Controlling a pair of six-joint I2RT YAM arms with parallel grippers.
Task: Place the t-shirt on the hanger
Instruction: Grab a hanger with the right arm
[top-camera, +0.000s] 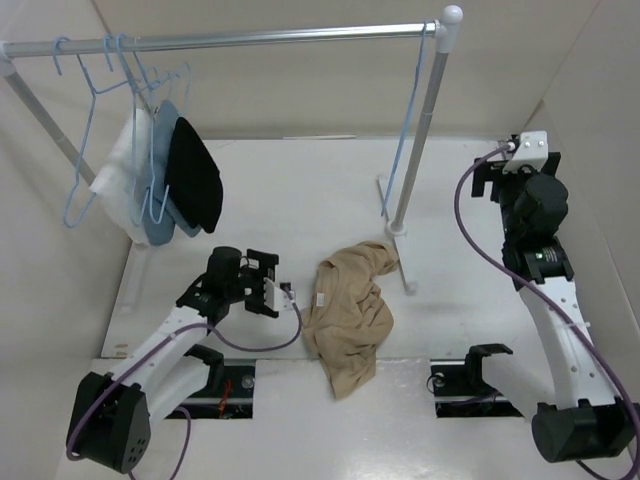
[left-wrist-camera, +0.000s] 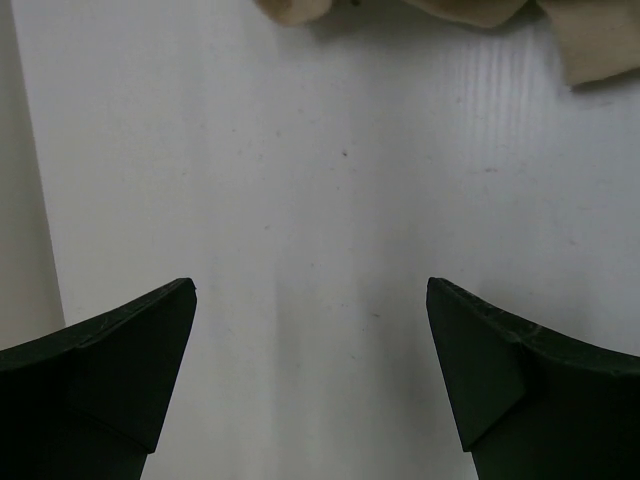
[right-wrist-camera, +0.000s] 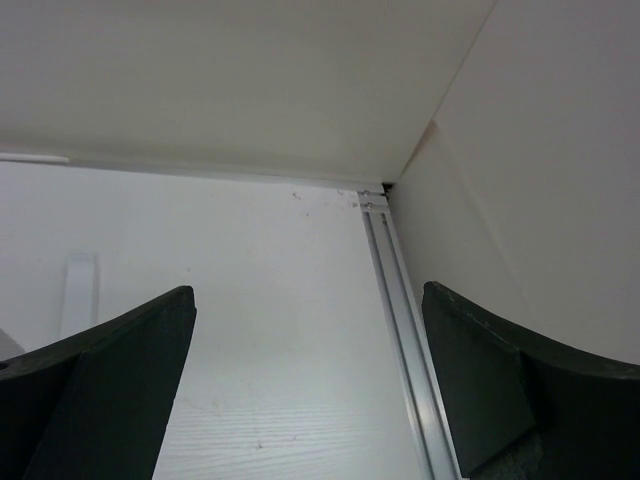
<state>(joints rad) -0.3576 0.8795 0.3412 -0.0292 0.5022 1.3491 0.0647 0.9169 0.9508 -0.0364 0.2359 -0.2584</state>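
The right gripper rises to the left in the top view next, turning onto the hanger's part below the hook (top-camera: 415, 84), since the hanger hangs high on the bar.
The tan t-shirt (top-camera: 350, 310) lies crumpled on the table in the middle, with its white neck label showing on its left side. The left wrist view shows only its edge (left-wrist-camera: 600, 45) at the top. The hanger (top-camera: 405, 150), thin light-blue wire, hangs edge-on from the right end of the rail, beside the post. My left gripper (top-camera: 283, 292) (left-wrist-camera: 310, 282) is open and empty, low over the table just left of the shirt. My right gripper (top-camera: 518, 165) (right-wrist-camera: 308, 288) is open and empty at the far right, facing the back right corner.
A clothes rail (top-camera: 250, 40) spans the back, and its right post (top-camera: 420, 140) stands on a foot behind the shirt. White, light blue and black garments (top-camera: 195, 175) hang on blue hangers at the left, with spare hangers (top-camera: 85, 150) beside them. Walls enclose the table.
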